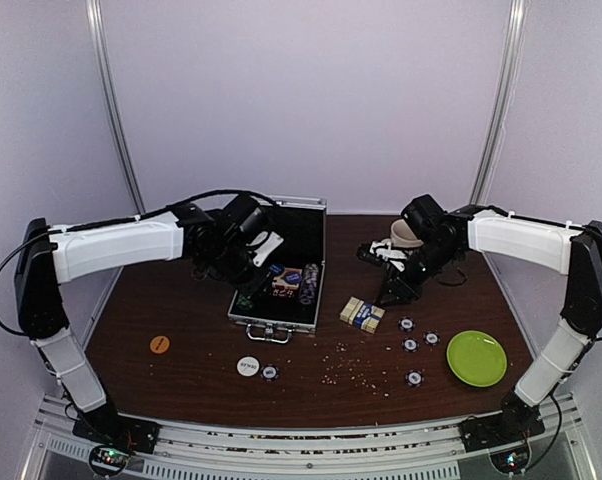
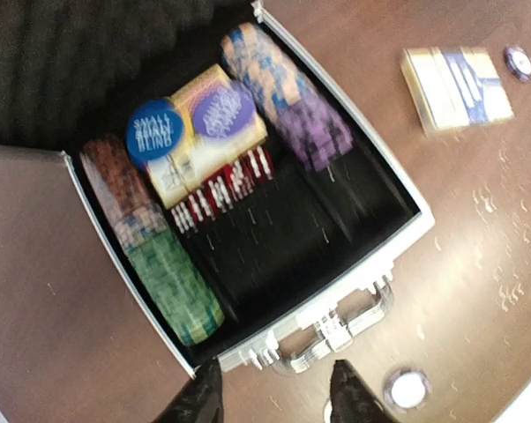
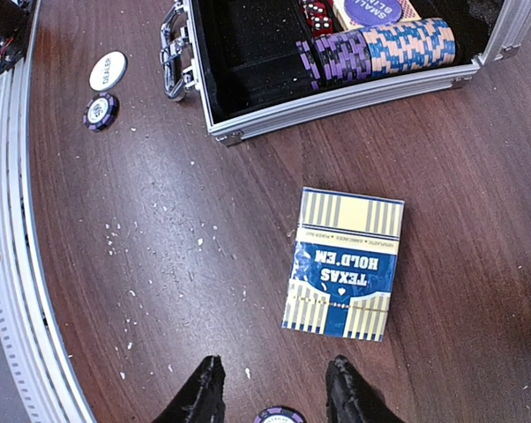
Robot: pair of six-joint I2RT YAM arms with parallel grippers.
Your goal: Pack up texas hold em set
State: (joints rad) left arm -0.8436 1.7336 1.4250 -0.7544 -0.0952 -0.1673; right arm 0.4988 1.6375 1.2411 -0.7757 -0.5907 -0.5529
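Observation:
Next, my left gripper moves back past the handle first, then down, to get around the white DEALER disc (image 1: 248, 366) lying loose outside the open case.
The silver case (image 1: 277, 318) lies open mid-table, its lid up. It holds rows of poker chips (image 2: 164, 269), a blue disc (image 2: 153, 130), a purple disc (image 2: 221, 109) and red dice (image 2: 221, 192). My left gripper (image 2: 274, 401) hovers open over the case's handle (image 2: 336, 330), holding nothing. A blue-cream card deck (image 3: 345, 264) lies on the table right of the case. My right gripper (image 3: 274, 397) is open just beyond the deck, with a loose chip (image 3: 280, 414) lying between its fingertips. More chips (image 1: 410, 345), a white disc (image 1: 248, 367) and an orange disc (image 1: 160, 344) lie loose.
A lime green plate (image 1: 476, 357) sits at the front right. A cream mug (image 1: 406, 238) stands behind the right gripper. Pale crumbs (image 1: 356, 365) are scattered over the brown table. A metal rail (image 3: 10, 264) runs along the near edge.

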